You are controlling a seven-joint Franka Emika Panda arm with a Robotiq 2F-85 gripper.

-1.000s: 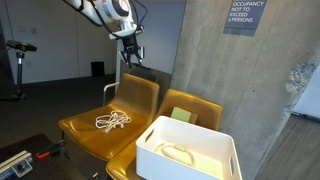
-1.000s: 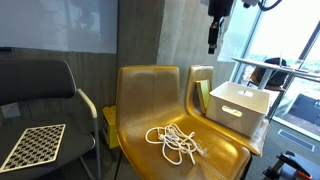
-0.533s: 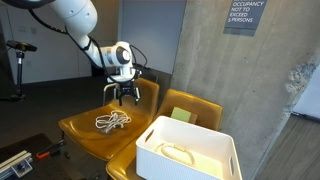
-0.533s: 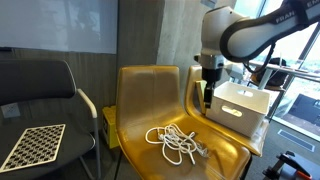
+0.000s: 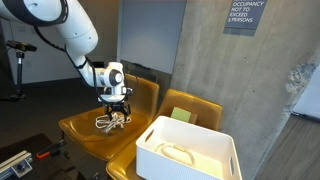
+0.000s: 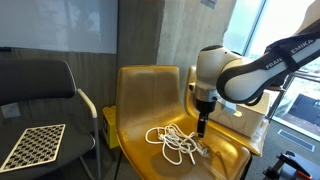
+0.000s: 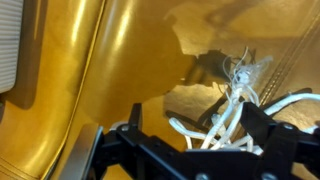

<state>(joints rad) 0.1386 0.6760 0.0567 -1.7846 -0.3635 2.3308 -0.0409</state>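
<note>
The raised cable [image 5: 115, 118] [image 7: 233, 111] is nearer the finger on the right in the wrist view, so my gripper should move that way and lower around it to close.
A tangled white cable [image 5: 108, 123] [image 6: 172, 143] lies on the seat of a yellow chair [image 5: 80, 128] [image 6: 150, 90]. My gripper [image 5: 116, 113] [image 6: 203, 128] points down right over the cable's end, its tips close to the seat. In the wrist view the gripper [image 7: 197, 120] is open, with loops of the cable [image 7: 236, 100] rising between its two black fingers [image 7: 258, 122]. The jaws do not press on the cable. Whether the tips touch the seat I cannot tell.
A white bin [image 5: 190, 155] [image 6: 240, 105] holding another pale cable sits on the neighbouring yellow chair [image 5: 195, 105], next to a green item [image 5: 181, 115]. A black chair [image 6: 40, 90] carries a checkerboard sheet [image 6: 35, 145]. A concrete wall [image 5: 215, 60] stands behind.
The arm has come down from high above the chair backs to the cable on the seat. The jaws have spread wider on the way down.
</note>
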